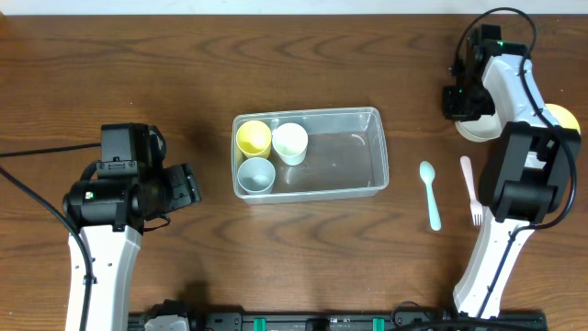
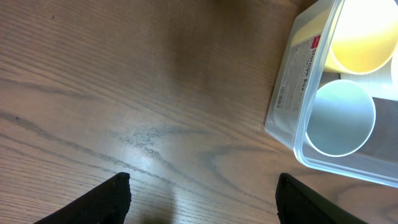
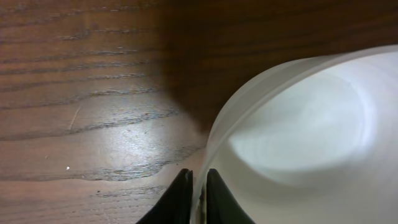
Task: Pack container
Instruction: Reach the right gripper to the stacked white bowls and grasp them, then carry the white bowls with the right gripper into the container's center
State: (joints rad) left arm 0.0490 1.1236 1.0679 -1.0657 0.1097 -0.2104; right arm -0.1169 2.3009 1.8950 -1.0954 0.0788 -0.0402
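My right gripper lifts the white bowl (image 1: pixel 478 129) next and brings it down beside the white cup (image 1: pixel 290 142), where the container's bottom is empty.
The clear rectangular container (image 1: pixel 354 152) lies mid-table and holds a yellow cup (image 1: pixel 254 137), a white cup (image 1: pixel 290 142) and a pale-blue cup (image 1: pixel 256 173) at its left end. In the left wrist view the container (image 2: pixel 297 68) shows at upper right. My left gripper (image 2: pixel 202 199) is open and empty over bare wood, left of the container. My right gripper (image 3: pixel 198 190) is shut on the rim of a white bowl (image 3: pixel 305 143) at the far right back; in the overhead view that bowl (image 1: pixel 478 129) is partly hidden under the arm.
A pale-blue spoon (image 1: pixel 429 193) and a pink fork (image 1: pixel 471 189) lie right of the container. A yellow bowl (image 1: pixel 562 118) sits at the far right edge. The right arm stretches from the front edge up past the fork.
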